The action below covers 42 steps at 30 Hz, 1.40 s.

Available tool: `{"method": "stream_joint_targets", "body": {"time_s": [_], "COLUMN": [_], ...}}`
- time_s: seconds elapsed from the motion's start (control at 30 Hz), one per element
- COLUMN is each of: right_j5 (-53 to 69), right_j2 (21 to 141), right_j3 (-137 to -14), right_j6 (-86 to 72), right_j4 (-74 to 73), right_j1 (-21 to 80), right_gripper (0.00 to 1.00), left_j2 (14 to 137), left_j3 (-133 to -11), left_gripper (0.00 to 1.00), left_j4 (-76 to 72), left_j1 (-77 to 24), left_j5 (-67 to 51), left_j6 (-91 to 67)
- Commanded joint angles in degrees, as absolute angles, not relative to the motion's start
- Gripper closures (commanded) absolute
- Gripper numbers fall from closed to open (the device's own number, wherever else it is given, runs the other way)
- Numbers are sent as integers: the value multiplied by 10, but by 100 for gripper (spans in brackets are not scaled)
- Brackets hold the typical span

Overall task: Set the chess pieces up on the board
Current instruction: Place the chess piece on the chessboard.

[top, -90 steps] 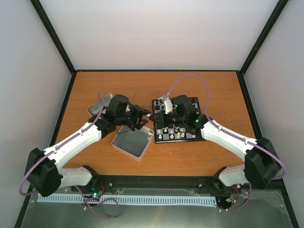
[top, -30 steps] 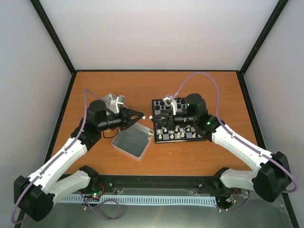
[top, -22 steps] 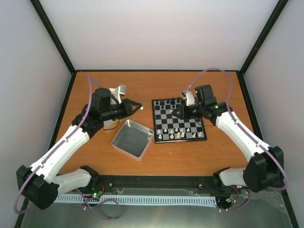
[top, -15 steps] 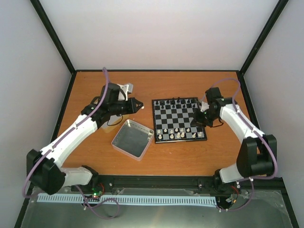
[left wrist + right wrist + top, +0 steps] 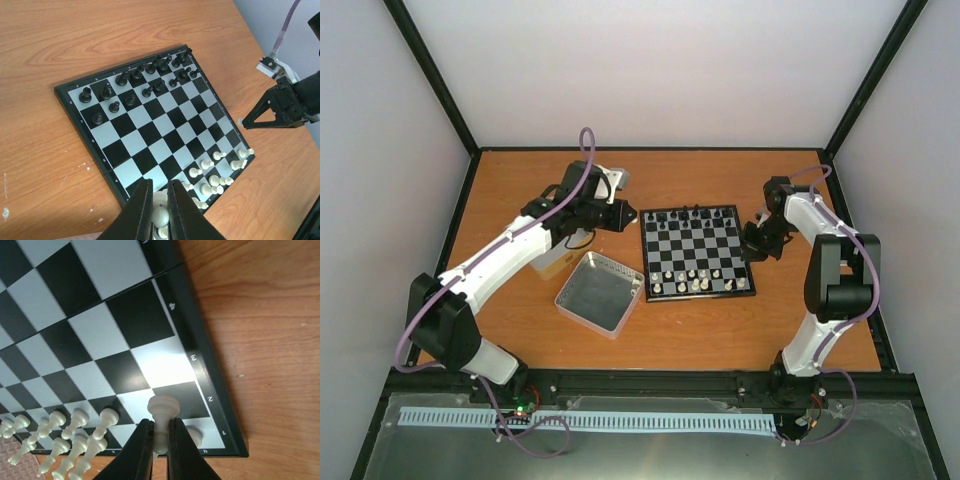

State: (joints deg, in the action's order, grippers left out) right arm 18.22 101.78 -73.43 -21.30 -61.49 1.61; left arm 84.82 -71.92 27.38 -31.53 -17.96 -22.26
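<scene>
My right gripper lowers back over the board's edge next, before it opens on the empty dark square in front of the corner's white piece.
The board (image 5: 696,250) lies at the table's centre right, with black figures along its far rows and white chess pieces (image 5: 686,282) on its near rows. My left gripper (image 5: 626,215) hovers by the board's far-left corner, shut on a rounded white piece (image 5: 160,216); in the left wrist view the board (image 5: 150,132) and its white pieces (image 5: 215,172) lie below. My right gripper (image 5: 754,242) hangs at the board's right edge, shut on a white piece (image 5: 163,407) held above the near-right corner squares (image 5: 125,305), beside standing white pieces (image 5: 75,430).
An open silver tin (image 5: 600,292) sits just left of the board's near corner. A pale, deep box (image 5: 554,263) stands under my left arm. Black pieces (image 5: 135,77) crowd the board's far side. My right gripper (image 5: 272,107) shows in the left wrist view, beyond the board's edge.
A second ago both grippers met tip to tip between tin and board. The left has swung toward the board's far-left corner, and the right has moved across to the board's right edge.
</scene>
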Motion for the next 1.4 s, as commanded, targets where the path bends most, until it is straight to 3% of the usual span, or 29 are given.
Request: {"method": "stream_joint_targets", "body": {"time_s": [0.0, 0.87, 1.17, 1.37], "right_j5": [196, 179, 179, 186], "right_j2": [1046, 1088, 1078, 1060], "right_j3": [-744, -728, -736, -762], "right_j6": [-222, -203, -197, -201], "right_j4": [-637, -650, -655, -658], "right_j1": [6, 5, 5, 5], "right_gripper": [97, 93, 81, 66], "left_j2": [868, 900, 903, 904], "left_j3": [-762, -771, -773, -777], "left_gripper": [99, 99, 99, 99], "left_j4": [295, 296, 294, 295], "left_j1": [-320, -320, -321, -322], "left_j5": [-164, -172, -176, -178], "left_j6": [-168, -157, -159, -157]}}
